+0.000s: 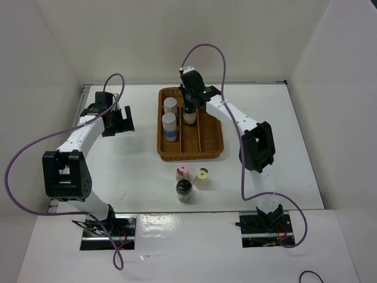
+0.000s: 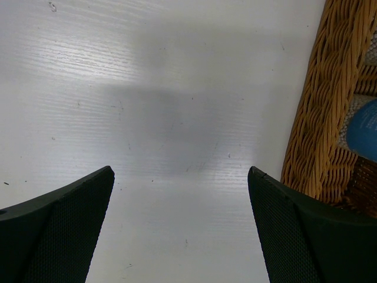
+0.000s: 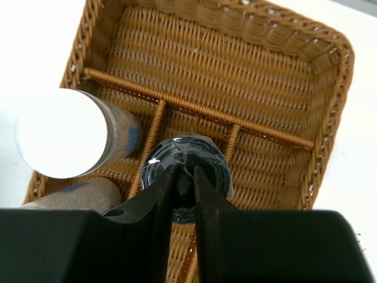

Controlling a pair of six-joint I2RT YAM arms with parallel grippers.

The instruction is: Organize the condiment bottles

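The right gripper lowers a little next, then opens to get the dark-capped bottle into the basket's middle section, because the bottle is already lined up between the dividers.
A wicker basket point(image 1: 160, 138) with dividers stands at the table's middle back. Two silver-lidded, blue-labelled bottles point(image 1: 170, 105) point(image 1: 169, 125) stand in its left compartment. My right gripper point(image 1: 189, 101) is over the middle compartment, shut on the top of a clear dark-capped bottle point(image 1: 189, 116). In the right wrist view the gripper point(image 3: 184, 177) pinches the dark cap point(image 3: 211, 158), beside a silver lid point(image 3: 62, 132). The pink-capped point(image 1: 182, 172), pale-yellow-capped point(image 1: 202, 177) and second dark-capped bottle point(image 1: 184, 190) stand on the table in front of the basket. My left gripper point(image 1: 121, 121) is open and empty, left of the basket.
The left wrist view shows the gripper point(image 2: 179, 206) above bare white table with the basket's wall point(image 2: 315, 130) and a blue label point(image 2: 362, 130) at the right. White walls enclose the table on three sides.
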